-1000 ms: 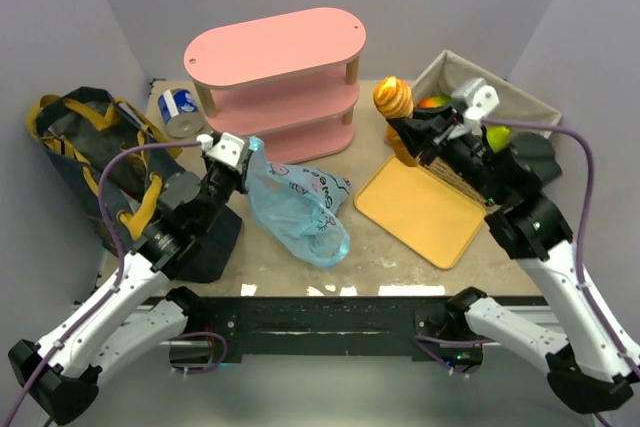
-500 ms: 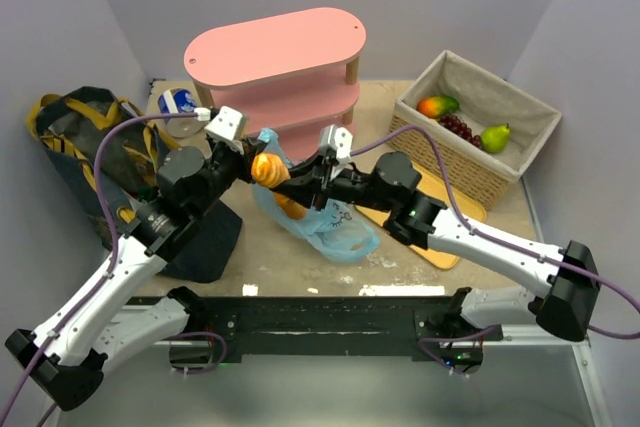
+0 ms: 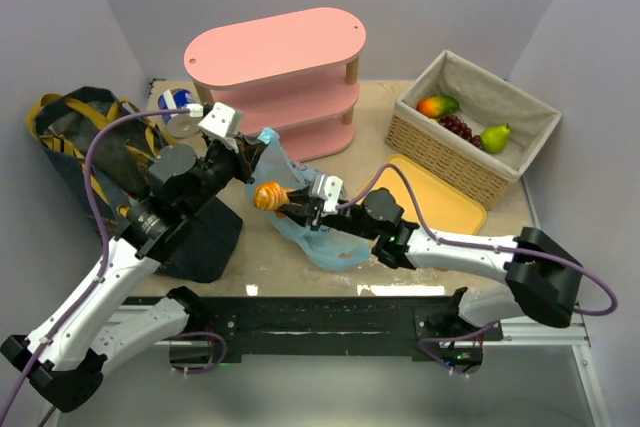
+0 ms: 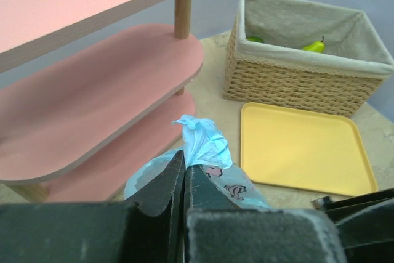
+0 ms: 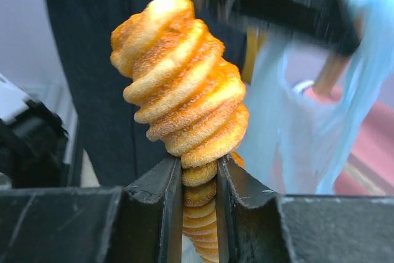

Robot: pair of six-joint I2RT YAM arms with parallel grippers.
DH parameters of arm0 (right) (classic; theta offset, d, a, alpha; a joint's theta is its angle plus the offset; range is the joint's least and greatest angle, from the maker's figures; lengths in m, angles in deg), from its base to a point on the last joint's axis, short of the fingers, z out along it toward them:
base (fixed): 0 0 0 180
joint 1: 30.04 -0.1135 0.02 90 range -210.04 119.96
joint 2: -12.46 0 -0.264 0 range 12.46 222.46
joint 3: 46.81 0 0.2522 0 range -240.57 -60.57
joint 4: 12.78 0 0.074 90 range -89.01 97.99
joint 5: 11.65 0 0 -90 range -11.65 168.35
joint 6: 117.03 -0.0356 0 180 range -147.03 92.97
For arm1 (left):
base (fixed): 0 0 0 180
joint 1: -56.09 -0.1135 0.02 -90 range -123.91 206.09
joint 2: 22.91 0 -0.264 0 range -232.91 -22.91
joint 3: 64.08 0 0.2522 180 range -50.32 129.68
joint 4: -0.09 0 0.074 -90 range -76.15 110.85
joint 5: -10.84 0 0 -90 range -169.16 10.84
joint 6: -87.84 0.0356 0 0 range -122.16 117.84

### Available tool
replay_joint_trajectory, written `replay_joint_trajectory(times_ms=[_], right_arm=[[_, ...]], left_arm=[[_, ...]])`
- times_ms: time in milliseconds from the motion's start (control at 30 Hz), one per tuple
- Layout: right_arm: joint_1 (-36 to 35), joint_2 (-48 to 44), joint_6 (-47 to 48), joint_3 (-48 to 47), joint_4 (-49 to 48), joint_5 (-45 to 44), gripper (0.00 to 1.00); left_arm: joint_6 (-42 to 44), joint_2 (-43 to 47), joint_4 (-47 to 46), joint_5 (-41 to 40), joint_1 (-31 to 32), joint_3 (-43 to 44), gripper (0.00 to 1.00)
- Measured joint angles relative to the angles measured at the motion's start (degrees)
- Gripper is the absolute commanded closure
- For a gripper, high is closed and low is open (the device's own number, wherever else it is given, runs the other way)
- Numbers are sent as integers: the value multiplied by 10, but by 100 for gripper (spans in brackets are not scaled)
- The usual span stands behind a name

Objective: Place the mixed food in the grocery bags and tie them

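I will turn my right gripper outward next and lower the bread [image 3: 268, 194] into the light-blue bag [image 3: 318, 232] to let go of it there, because the bag's body hangs below the gripper.
My left gripper [image 3: 253, 153] is shut on the top edge of the light-blue patterned plastic bag [image 3: 318, 232] and holds it up in front of the pink shelf. In the left wrist view the jaws [image 4: 184, 165] pinch the bunched blue film [image 4: 203, 143]. My right gripper [image 3: 292, 205] is shut on the middle of the long orange ridged bread [image 3: 268, 194], which sits at the bag's mouth. The right wrist view shows the bread [image 5: 184, 90] standing up from between the fingers [image 5: 198, 173]. The navy tote [image 3: 85, 142] with yellow handles lies at the far left.
A three-tier pink shelf [image 3: 275, 57] stands at the back centre. The wicker basket [image 3: 440, 152] at the right holds a mango [image 3: 437, 105], dark grapes [image 3: 460, 127] and a pear [image 3: 495, 137]. A yellow tray [image 3: 450, 205] lies before it. A blue-and-white tin [image 3: 178, 105] sits left of the shelf.
My right arm has swung from the basket side across to the left with the bread and lowered it to the bag's mouth. The left gripper has lifted the bag's edge slightly.
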Motion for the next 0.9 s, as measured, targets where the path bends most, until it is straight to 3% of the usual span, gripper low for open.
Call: replay_joint_trajectory(times_ms=[200,333,633,900], right_arm=[[0,90,23,34,-112,-39,100],[-4,128,35,10,-117,-97,100],[-3,214,15,-148,39,-243,100],[43,249,-46,-192,164,-245,100]], left_arm=[[-5,-2,14,12,0,23,100],[-16,-6,11,17,0,28,100],[-65,-43,-47,42,0,28,100],[-57,-78,-51,52,-2,66,100]])
